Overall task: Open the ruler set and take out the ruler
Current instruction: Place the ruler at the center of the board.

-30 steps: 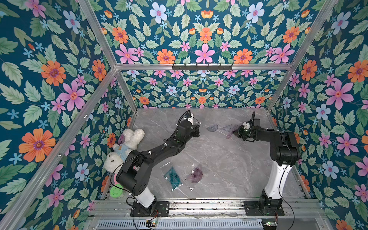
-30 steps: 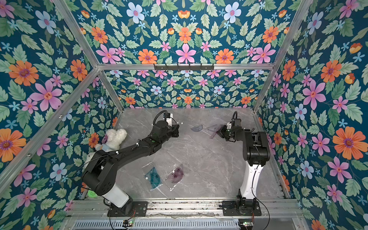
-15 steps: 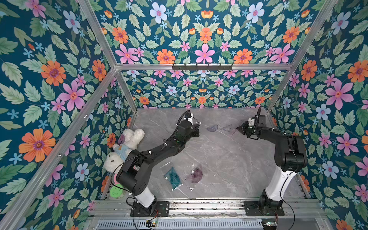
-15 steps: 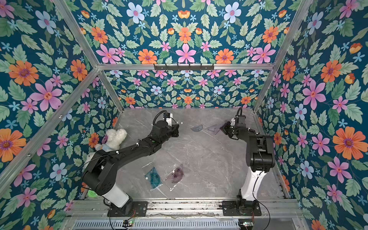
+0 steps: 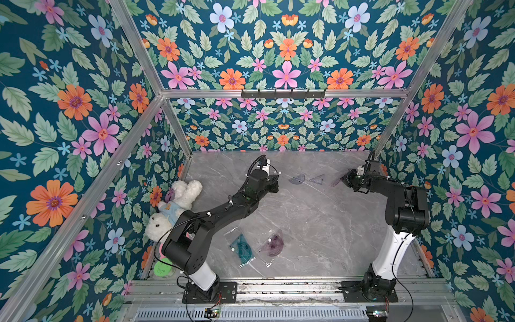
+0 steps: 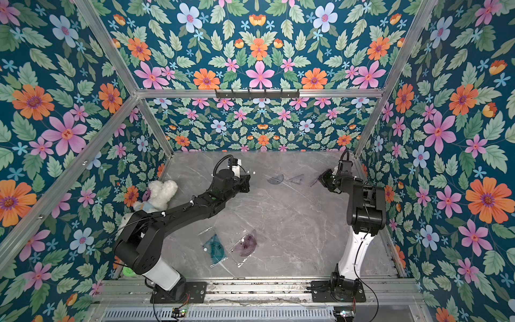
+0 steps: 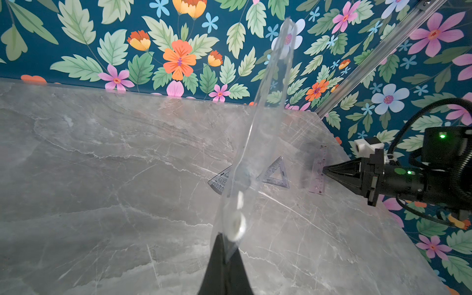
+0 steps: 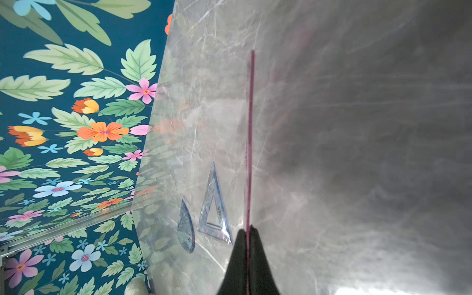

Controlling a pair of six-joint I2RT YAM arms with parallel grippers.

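My left gripper swings toward the plush bunny next, lowers to the marble and releases the clear pouch (image 7: 265,102), as the marble below is empty.
My left gripper (image 7: 222,236) is shut on the clear pouch (image 7: 265,102) of the ruler set, which stands up from the jaws with its white snap buttons showing. In both top views this gripper (image 5: 276,182) (image 6: 246,181) hovers over the back middle of the table. My right gripper (image 8: 247,228) (image 5: 347,179) is shut on the purple ruler (image 8: 250,127) (image 7: 318,173), seen edge-on between its fingers near the back right wall. A protractor (image 5: 296,178) and a triangle (image 5: 317,178) lie flat on the marble between the two grippers.
Two more pouched sets, a teal one (image 5: 241,248) and a purple one (image 5: 274,244), lie near the front. A white plush bunny (image 5: 178,206) leans on the left wall, with a green round object (image 5: 163,267) at the front left corner.
The right arm has drawn back to the right, toward the wall, with the ruler in its jaws. The left arm and the pouch have stayed put.
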